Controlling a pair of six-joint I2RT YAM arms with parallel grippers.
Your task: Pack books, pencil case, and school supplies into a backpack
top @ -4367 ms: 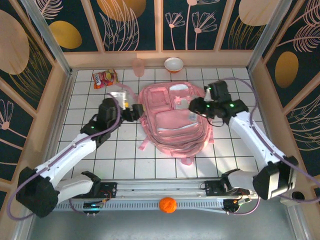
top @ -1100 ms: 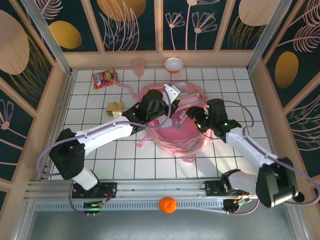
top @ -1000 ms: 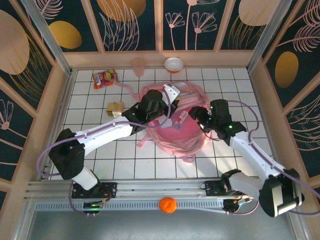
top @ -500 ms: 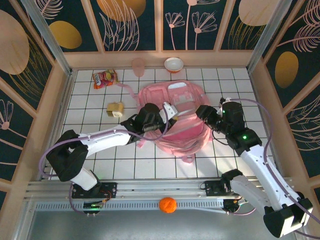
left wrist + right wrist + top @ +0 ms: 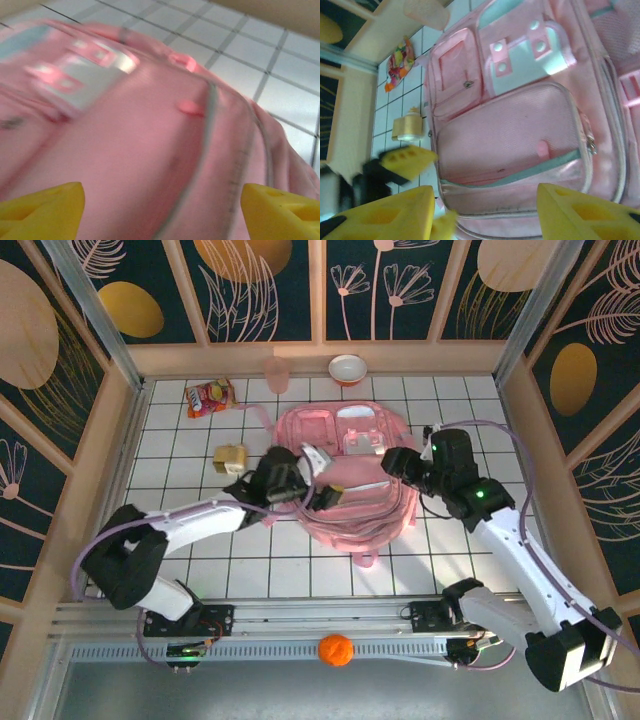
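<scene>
The metal zipper pull at the bag's edge is the next target for my left gripper, off the lower pocket and toward the tan-yellow block (image 5: 230,457), because its fingertips span bare fabric.
The pink backpack (image 5: 350,480) lies flat mid-table, its front pockets up, also in the right wrist view (image 5: 520,125) and close and blurred in the left wrist view (image 5: 150,140). My left gripper (image 5: 322,477) hovers over its left side, open, with bare pink fabric between the yellow fingertips (image 5: 42,210). At the bag's right upper edge my right gripper (image 5: 392,462) is open too, its yellow pads (image 5: 585,215) wide apart above the lower pocket. A tan-yellow block (image 5: 230,457) sits on the tiles left of the bag (image 5: 409,127). The book and the clear-white oblong are hidden.
A red-orange snack packet (image 5: 208,397) lies at the back left. A pink cup (image 5: 277,373) and a white bowl (image 5: 348,368) stand at the back wall. An orange ball (image 5: 336,650) rests on the front rail. Wooden walls enclose the tiled table.
The backpack, earlier held up and bunched, has dropped flat. My left gripper drew back from over the bag toward its left side. The right gripper moved only slightly, staying near the bag's right upper edge.
</scene>
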